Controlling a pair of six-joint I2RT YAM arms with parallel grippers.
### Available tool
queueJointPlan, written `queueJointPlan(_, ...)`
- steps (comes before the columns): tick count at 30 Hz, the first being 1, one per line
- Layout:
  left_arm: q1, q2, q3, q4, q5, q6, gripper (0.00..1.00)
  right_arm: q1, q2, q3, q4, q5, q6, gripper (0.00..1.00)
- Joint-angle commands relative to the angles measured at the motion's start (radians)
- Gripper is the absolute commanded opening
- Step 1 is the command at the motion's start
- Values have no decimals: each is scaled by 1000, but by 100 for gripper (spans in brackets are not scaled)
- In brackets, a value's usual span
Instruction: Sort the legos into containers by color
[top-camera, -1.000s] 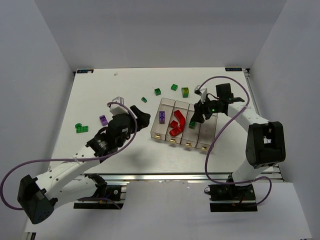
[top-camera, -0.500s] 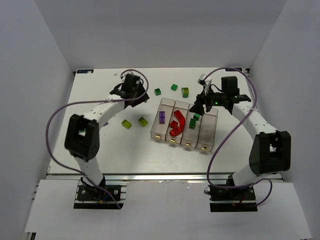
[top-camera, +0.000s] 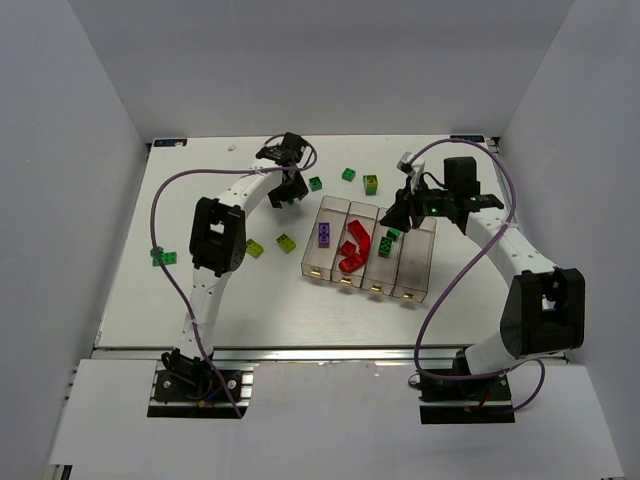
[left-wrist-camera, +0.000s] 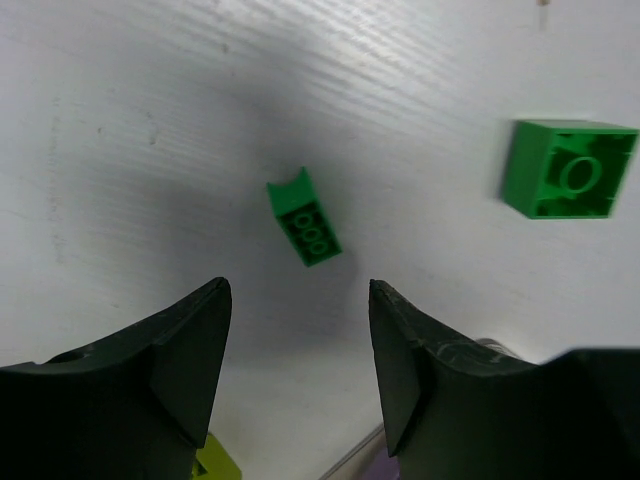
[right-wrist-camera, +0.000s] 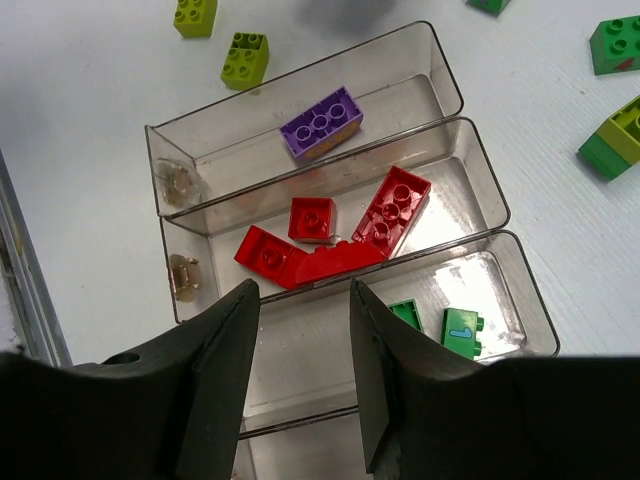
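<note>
I need to lower my left gripper with an open finger on either side of the small dark green lego (top-camera: 289, 202) (left-wrist-camera: 305, 220), because the lego is still ahead of the fingers.
Four joined clear bins (top-camera: 414, 264) stand right of the table's centre. The first holds a purple lego (top-camera: 324, 234), the second several red legos (top-camera: 354, 247), the third dark green legos (top-camera: 386, 243). My left gripper (top-camera: 287, 190) is open just above the table at the far middle, with a small dark green lego (left-wrist-camera: 304, 218) lying just ahead of its fingertips. My right gripper (top-camera: 398, 214) is open and empty over the third bin (right-wrist-camera: 330, 385), near two green legos (right-wrist-camera: 462, 332).
Loose green legos (top-camera: 315, 183) (top-camera: 348, 175) and a yellow-green-on-green stack (top-camera: 371, 184) lie behind the bins. Two yellow-green legos (top-camera: 254, 248) (top-camera: 286, 242) lie left of the bins. A green lego (top-camera: 163, 257) sits at the far left. Purple cables loop over both arms.
My left arm has swung from the near left up to the far middle, then right over the small green lego. My right gripper has shifted slightly over the bins and stays open.
</note>
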Motion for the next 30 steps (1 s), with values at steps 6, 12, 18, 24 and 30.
queueJointPlan(6,10,-12,23,-54,-43,0,67,-11,-17,6,36,-22,12,48)
queueJointPlan(12,12,16,50,-29,-46,14,67,-11,-19,3,36,-21,15,48)
queueJointPlan(18,21,44,67,9,-41,19,65,-11,-25,-3,34,-14,17,48)
queueJointPlan(24,27,76,104,20,-40,13,62,-11,-22,0,34,-24,18,49)
queueJointPlan(30,30,85,104,29,-41,13,53,-11,-20,1,34,-25,18,49)
